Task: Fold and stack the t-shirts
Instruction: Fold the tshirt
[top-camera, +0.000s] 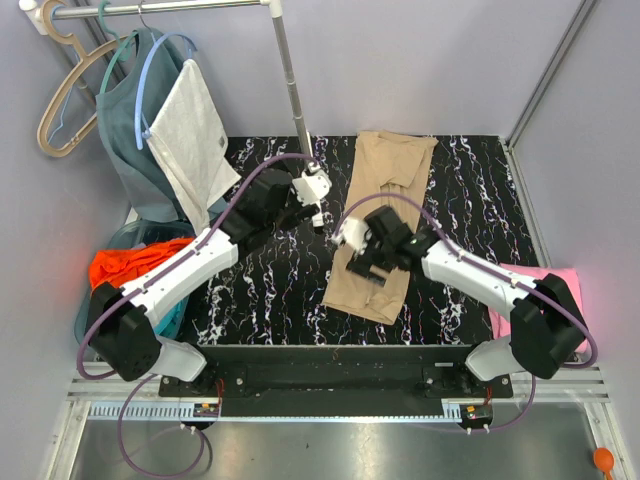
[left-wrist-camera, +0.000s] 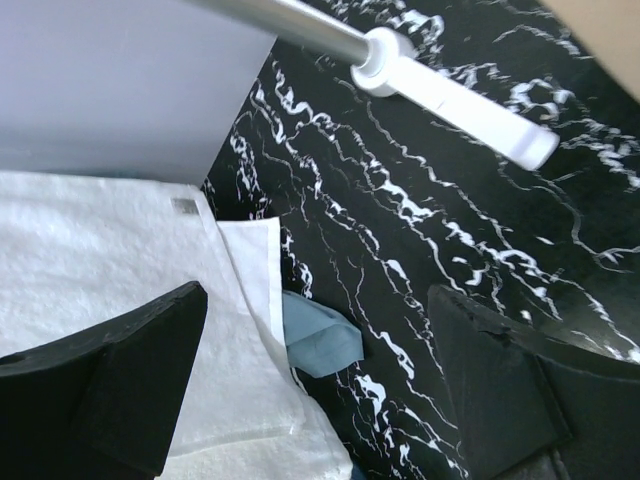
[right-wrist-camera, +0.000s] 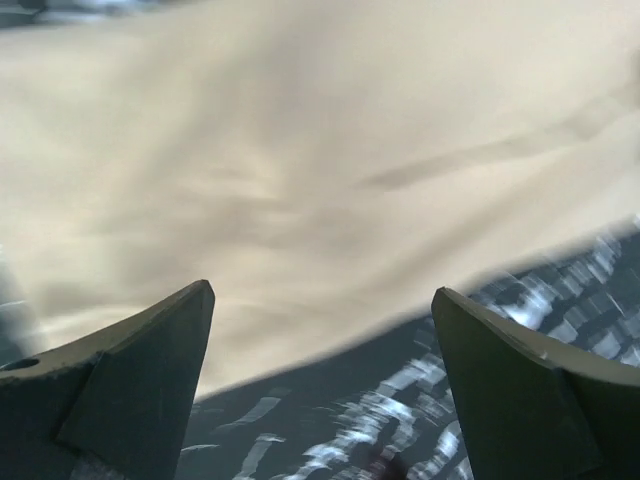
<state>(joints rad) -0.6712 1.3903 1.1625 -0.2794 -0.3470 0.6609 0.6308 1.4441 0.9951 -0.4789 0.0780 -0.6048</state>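
Note:
The tan t-shirt lies long, so the robot's right gripper needs to move back and down next onto the t-shirt's near end (top-camera: 358, 304) (right-wrist-camera: 70, 275), which is below the gripper and nearer the robot's base.
A tan t-shirt (top-camera: 388, 200), folded into a long strip, lies on the black marble table (top-camera: 270, 280). My right gripper (top-camera: 360, 262) hovers open over the strip's near left edge. In the right wrist view the open gripper (right-wrist-camera: 322, 290) is empty, with the tan cloth (right-wrist-camera: 300, 150) and its edge below. My left gripper (top-camera: 318, 215) is open and empty beside the rack pole's foot, left of the tan shirt. A pink t-shirt (top-camera: 560, 290) lies at the right edge. An orange t-shirt (top-camera: 130, 265) sits in a basket on the left. A teal t-shirt (top-camera: 135, 120) hangs on a hanger.
A metal rack pole (top-camera: 290, 75) stands at the table's back, and its white foot (left-wrist-camera: 450, 100) shows in the left wrist view. A white towel (top-camera: 190, 130) hangs on the rack and fills the left of that view (left-wrist-camera: 110, 250), with a teal corner (left-wrist-camera: 320, 335) below it. The blue basket (top-camera: 175, 310) stands at the left.

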